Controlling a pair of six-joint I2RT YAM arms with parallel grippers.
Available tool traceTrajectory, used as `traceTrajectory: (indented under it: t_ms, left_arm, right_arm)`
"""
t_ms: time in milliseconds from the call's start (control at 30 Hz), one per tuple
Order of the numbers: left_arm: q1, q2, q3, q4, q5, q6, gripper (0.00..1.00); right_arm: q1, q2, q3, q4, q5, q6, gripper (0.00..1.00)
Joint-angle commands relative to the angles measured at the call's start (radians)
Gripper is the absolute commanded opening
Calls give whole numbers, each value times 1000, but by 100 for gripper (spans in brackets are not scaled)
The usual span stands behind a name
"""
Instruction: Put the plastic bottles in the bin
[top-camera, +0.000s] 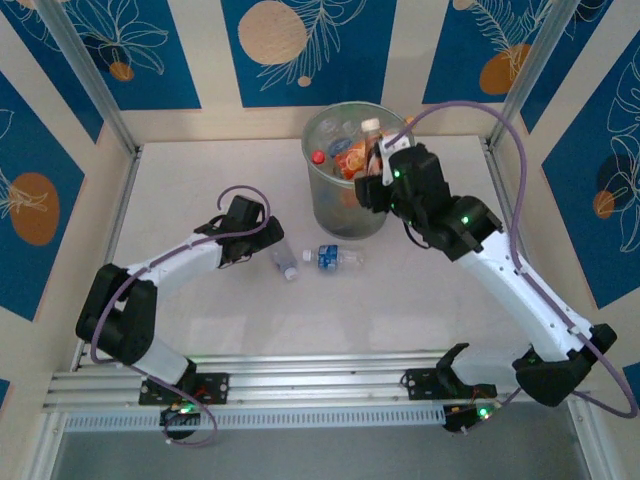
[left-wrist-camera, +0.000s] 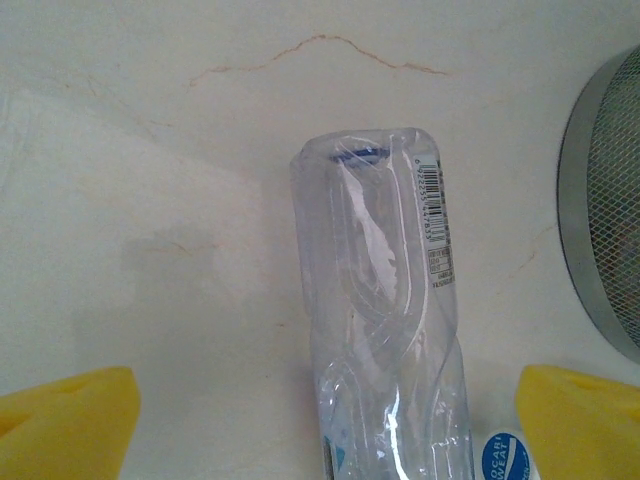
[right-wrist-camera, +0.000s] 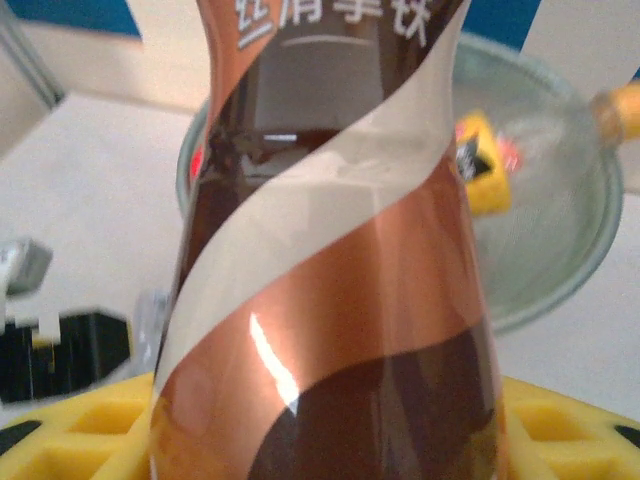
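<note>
I will move my right gripper outward over the bin's far half (top-camera: 350, 122) (right-wrist-camera: 505, 92) next and let go of the bottle, because the gripper is still above the bin's rim.
The grey-green mesh bin (top-camera: 330, 205) stands at the table's back middle with several plastic bottles (top-camera: 340, 155) inside. My right gripper (top-camera: 380, 168) hovers at the bin's right rim, shut on a brown-labelled bottle (right-wrist-camera: 330, 280) whose pale cap (top-camera: 371, 127) points over the bin (right-wrist-camera: 560, 230). Its yellow pads (right-wrist-camera: 70, 430) flank the bottle. My left gripper (top-camera: 262, 246) is open, its yellow fingertips (left-wrist-camera: 65, 425) wide on either side of a crushed clear bottle (left-wrist-camera: 385, 310) lying on the table (top-camera: 283, 262). A blue-labelled bottle (top-camera: 335, 257) lies just to its right.
The bin's rim (left-wrist-camera: 600, 200) is close to the right of the left gripper. The blue label (left-wrist-camera: 505, 455) of the neighbouring bottle sits beside the right fingertip. Metal frame posts (top-camera: 95, 75) and walls bound the table; bare table (top-camera: 200, 180) lies at the left back.
</note>
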Motion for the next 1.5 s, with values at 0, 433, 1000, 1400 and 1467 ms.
traceTrajectory:
  t_ms: [0,433,1000,1400,1467]
  left_arm:
    - [13,-39,11,-8,17,5,97]
    - [13,-57,19,3,32,25,98]
    - [13,-74,30,2,25,49,98]
    - [13,-74,38,-8,13,55,98]
    - [13,-76,40,-10,11,55,98]
  right_arm:
    - [-45,51,57,147,-50,-37,28]
    - [-192,408,282,436,-194,-201,28]
    - [-286,686,415,616,-360,-427,28]
    - [-325,688,418,552,-383,-515,36]
    - [-328,687,419,537,-392,-526,39]
